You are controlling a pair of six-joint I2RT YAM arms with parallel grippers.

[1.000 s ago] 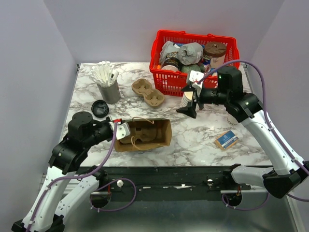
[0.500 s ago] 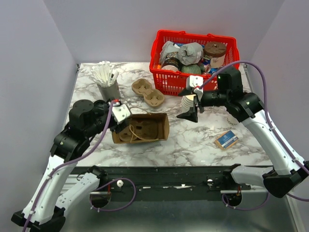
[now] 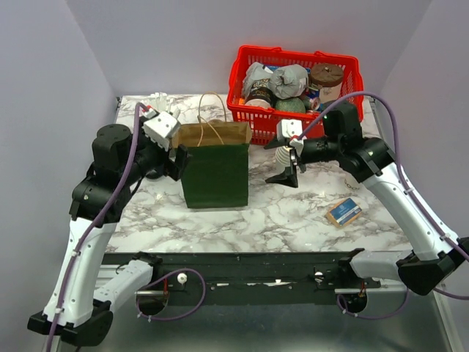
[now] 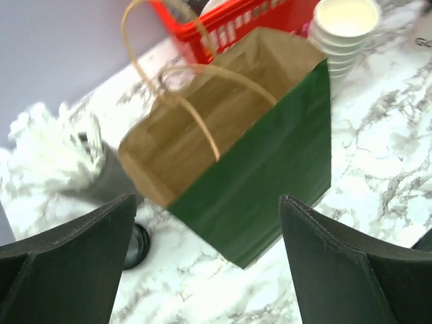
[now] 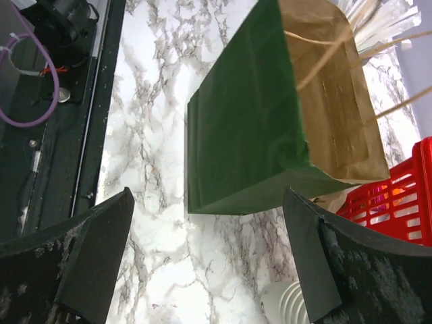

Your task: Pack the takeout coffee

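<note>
The bag's side rim by the grey cup is the nearest and is free. My left gripper should tip down next and bring its open fingers to either side of that rim.
A green paper bag point(image 3: 216, 176) with a brown inside and rope handles stands upright on the marble table point(image 3: 293, 213), its mouth open to the top. My left gripper point(image 3: 177, 162) hovers just left of the bag, open and holding nothing; in the left wrist view point(image 4: 204, 202) the bag point(image 4: 270, 182) lies beyond the fingers. My right gripper point(image 3: 288, 160) is open beside a stack of white takeout cups point(image 3: 282, 155), to the right of the bag. The cups point(image 4: 343, 30) show in the left wrist view, and again point(image 5: 290, 304) near the right finger in the right wrist view, with the bag point(image 5: 243, 135) ahead.
A red basket point(image 3: 253, 117) full of wrapped goods stands at the back right. A small blue box point(image 3: 343, 213) lies at front right. A grey cup of white stirrers point(image 4: 101, 179) and a black lid point(image 4: 135, 246) sit left of the bag.
The bag went from tipped toward the front to standing upright. My left gripper let go of it, opened and drew back to the left. The right arm hardly moved.
</note>
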